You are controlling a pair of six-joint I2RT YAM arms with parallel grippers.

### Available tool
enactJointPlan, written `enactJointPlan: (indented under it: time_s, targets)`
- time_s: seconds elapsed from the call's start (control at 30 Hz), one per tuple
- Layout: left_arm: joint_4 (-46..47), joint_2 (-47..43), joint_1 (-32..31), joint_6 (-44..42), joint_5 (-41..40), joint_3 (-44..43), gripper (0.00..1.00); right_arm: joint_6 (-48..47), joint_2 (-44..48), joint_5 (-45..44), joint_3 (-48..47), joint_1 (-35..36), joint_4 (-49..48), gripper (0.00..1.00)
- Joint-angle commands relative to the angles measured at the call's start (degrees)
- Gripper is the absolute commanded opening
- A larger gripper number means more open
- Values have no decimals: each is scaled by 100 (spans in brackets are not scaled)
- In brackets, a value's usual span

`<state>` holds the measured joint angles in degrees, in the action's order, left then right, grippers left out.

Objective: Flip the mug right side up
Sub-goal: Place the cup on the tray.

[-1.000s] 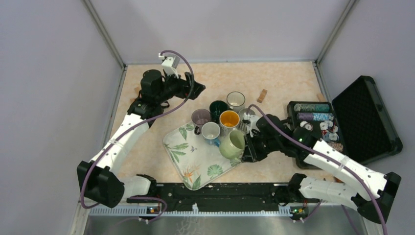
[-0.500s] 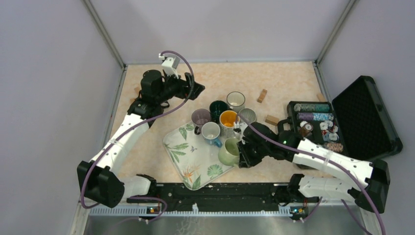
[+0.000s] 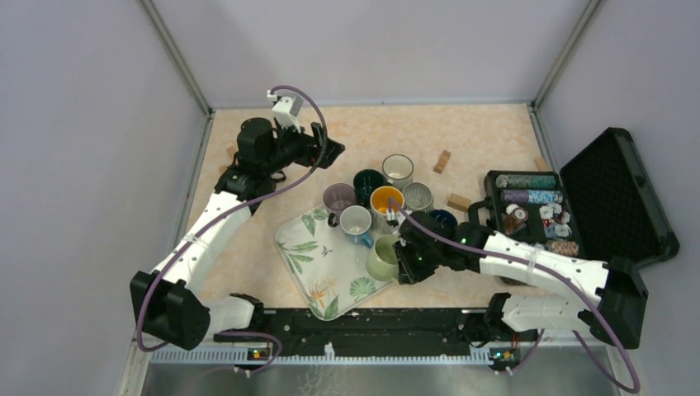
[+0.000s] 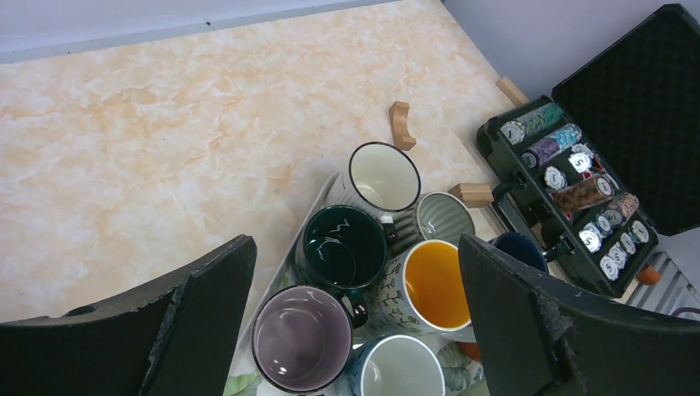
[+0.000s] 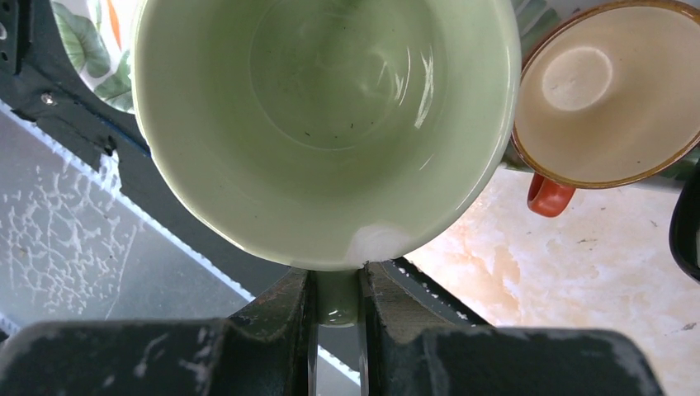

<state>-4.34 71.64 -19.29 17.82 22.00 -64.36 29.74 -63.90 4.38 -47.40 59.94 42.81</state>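
Note:
My right gripper should next lower the green mug [image 3: 382,257], opening up, to the tray spot below, beside the orange-handled mug, and release it.
The pale green mug [image 3: 382,257] hangs at the right edge of the leaf-print tray [image 3: 318,272], near the table's front. My right gripper [image 3: 404,262] is shut on its handle. In the right wrist view the mug's [image 5: 330,107] open mouth faces the camera, and the handle is pinched where the right gripper [image 5: 337,280] meets it. My left gripper [image 3: 330,148] hovers open at the back left. Through its wrist view the left gripper [image 4: 357,247] has nothing between its fingers and looks down on the upright mugs.
Several upright mugs crowd the tray's far end: purple [image 3: 338,198], dark green [image 3: 368,183], orange-lined [image 3: 386,200]. An orange-handled mug [image 5: 590,91] sits beside the green one. An open black poker-chip case [image 3: 536,206] lies right. Wooden blocks [image 3: 443,161] are scattered.
My right arm has swung left and toward the front edge, carrying the green mug and turning it. The left arm has not moved.

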Motion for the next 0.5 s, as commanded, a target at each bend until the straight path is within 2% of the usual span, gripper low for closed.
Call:
enactJointPlan:
  time_s: [0.0, 0.47]
  targets:
    - [152, -22, 28, -77, 12, 29, 98, 118, -19, -274, -92, 78, -499, 0]
    - [130, 25, 31, -77, 57, 55, 98, 307, -306, -941, -33, 222, -595, 0]
